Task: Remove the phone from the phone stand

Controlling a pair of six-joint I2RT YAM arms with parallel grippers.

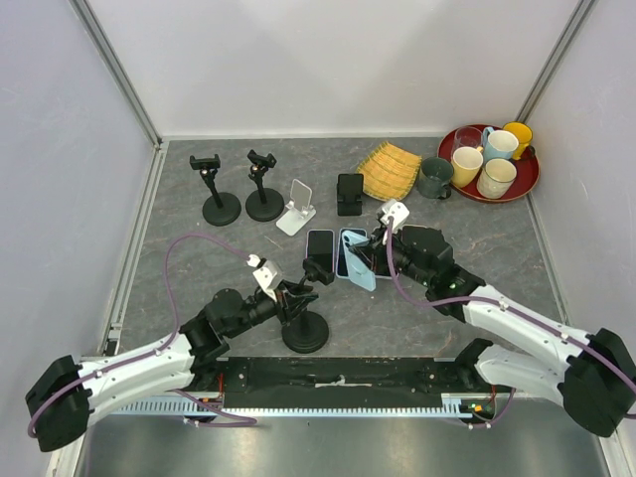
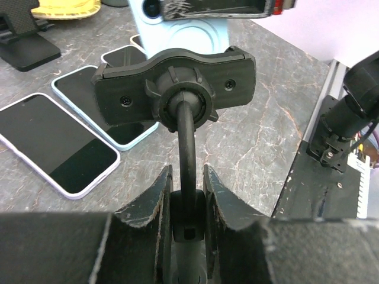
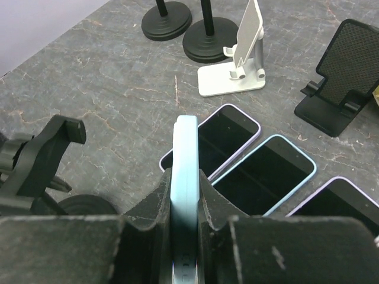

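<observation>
The held phone has phones lying below it, so I need to move my right gripper to the right in the top view, then down, to bare tabletop near the red tray.
The black phone stand (image 1: pixel 305 331) stands near the table's front edge, and its clamp (image 2: pixel 174 83) holds nothing. My left gripper (image 2: pixel 188 177) is shut on the stand's thin neck, high up below the clamp. The phone (image 3: pixel 185 160), in a light blue case, is held edge-on in my right gripper (image 3: pixel 185 177), which is shut on it. In the top view the phone (image 1: pixel 360 266) hangs just right of the stand's clamp (image 1: pixel 318 270) and apart from it. From the left wrist its pale back (image 2: pixel 195 32) shows beyond the clamp.
Four other phones (image 3: pixel 219 139) (image 3: pixel 266 171) (image 3: pixel 337 207) lie flat side by side under the held one. Behind stand two black pole stands (image 1: pixel 221 204) (image 1: pixel 263 199), a white folding stand (image 1: pixel 296 207) and a black cradle (image 1: pixel 350 194). A red tray (image 1: pixel 527 179) of mugs is back right.
</observation>
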